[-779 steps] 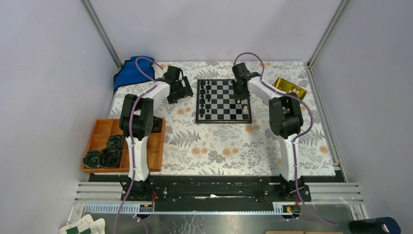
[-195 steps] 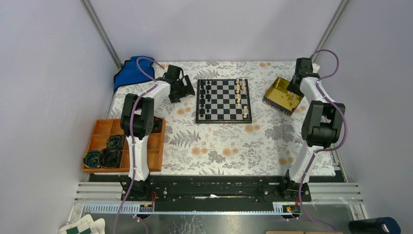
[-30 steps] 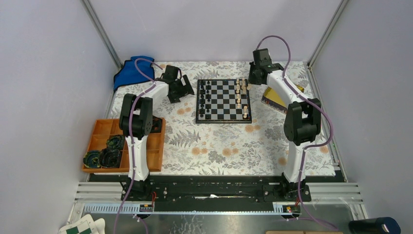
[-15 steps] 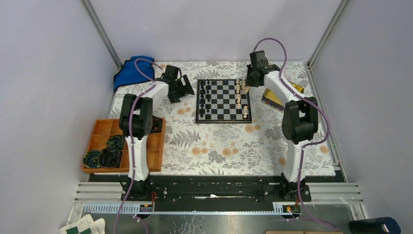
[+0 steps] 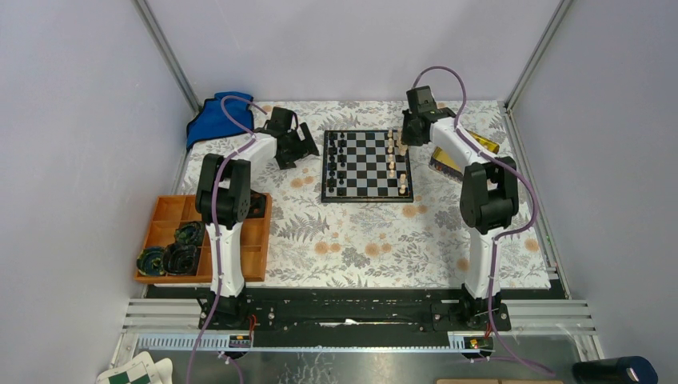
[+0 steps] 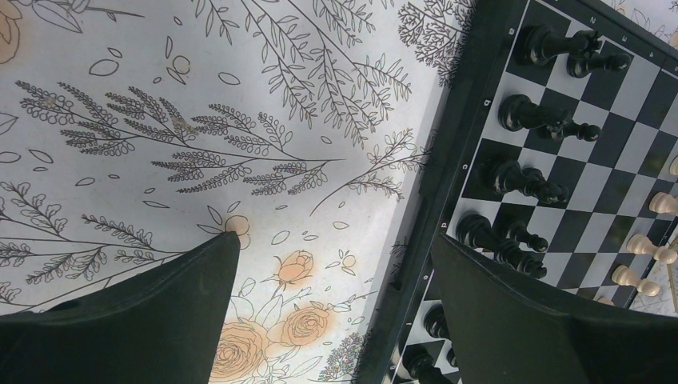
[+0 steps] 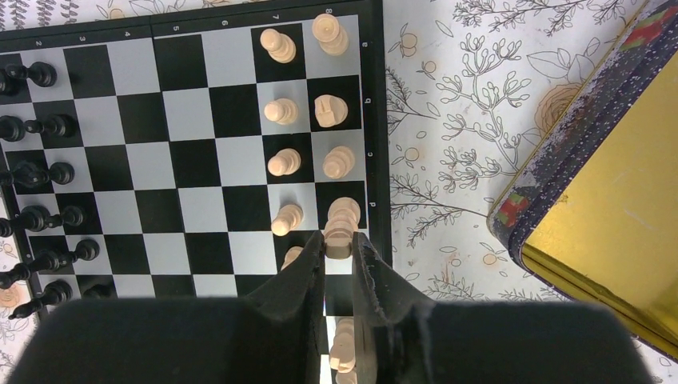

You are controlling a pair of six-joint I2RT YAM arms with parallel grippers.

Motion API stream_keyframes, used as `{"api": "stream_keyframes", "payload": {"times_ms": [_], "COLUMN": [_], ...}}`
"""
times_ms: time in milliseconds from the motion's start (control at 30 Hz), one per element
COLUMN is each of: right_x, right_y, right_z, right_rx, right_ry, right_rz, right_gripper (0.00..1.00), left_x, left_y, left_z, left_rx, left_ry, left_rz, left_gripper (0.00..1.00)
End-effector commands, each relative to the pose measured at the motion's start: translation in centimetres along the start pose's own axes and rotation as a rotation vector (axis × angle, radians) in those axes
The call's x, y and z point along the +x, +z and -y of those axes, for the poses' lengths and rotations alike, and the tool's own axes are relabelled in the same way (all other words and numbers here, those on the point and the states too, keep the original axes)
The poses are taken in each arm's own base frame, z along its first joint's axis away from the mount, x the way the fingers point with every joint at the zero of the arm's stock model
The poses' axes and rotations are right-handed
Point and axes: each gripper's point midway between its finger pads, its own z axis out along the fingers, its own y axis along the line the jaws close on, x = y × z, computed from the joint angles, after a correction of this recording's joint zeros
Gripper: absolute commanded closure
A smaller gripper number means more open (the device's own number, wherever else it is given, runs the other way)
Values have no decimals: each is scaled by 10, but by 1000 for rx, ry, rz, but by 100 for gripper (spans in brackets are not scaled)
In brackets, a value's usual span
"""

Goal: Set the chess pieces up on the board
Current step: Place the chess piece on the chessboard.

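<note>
The right gripper lowers the held pale piece down onto the free dark square in the column nearest the gold tin next, since the piece still hangs above it.
The board lies at the back middle of the flowered cloth. Black chess pieces stand in its two left columns and pale chess pieces along its right side. My right gripper hangs over the board's right edge. In the right wrist view the gripper is shut on a pale piece above the rightmost column, with other pale pieces beyond it. My left gripper is open and empty beside the board's left border, near the black pieces.
A gold tin lies right of the board, partly behind the right arm; it also shows in the right wrist view. An orange tray holding dark round things sits at the left. A blue cloth lies at the back left.
My right gripper has come from the gold tin to the board's right edge with a pale piece in it, edging left over the last second. The left arm has not moved.
</note>
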Motion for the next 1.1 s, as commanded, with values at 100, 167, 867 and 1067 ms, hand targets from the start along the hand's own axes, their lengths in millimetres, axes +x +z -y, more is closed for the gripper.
{"api": "stream_keyframes", "payload": {"times_ms": [100, 167, 867, 1067], "right_x": [-7, -6, 0, 2], "right_y": [-1, 1, 14, 17], "right_z": [-14, -14, -17, -18], "right_rx": [-38, -37, -43, -43], "right_ry": [-24, -26, -31, -36], "right_rz": [12, 6, -18, -26], "right_gripper": [100, 100, 100, 100], "left_x": [26, 26, 28, 29], "left_y": [18, 18, 21, 23], "left_z": [-25, -25, -30, -32], "left_rx": [-55, -55, -61, -66], "left_ry": [-34, -36, -41, -43], "left_rz": [-84, -85, -94, -97], "left_gripper": [1, 1, 1, 1]}}
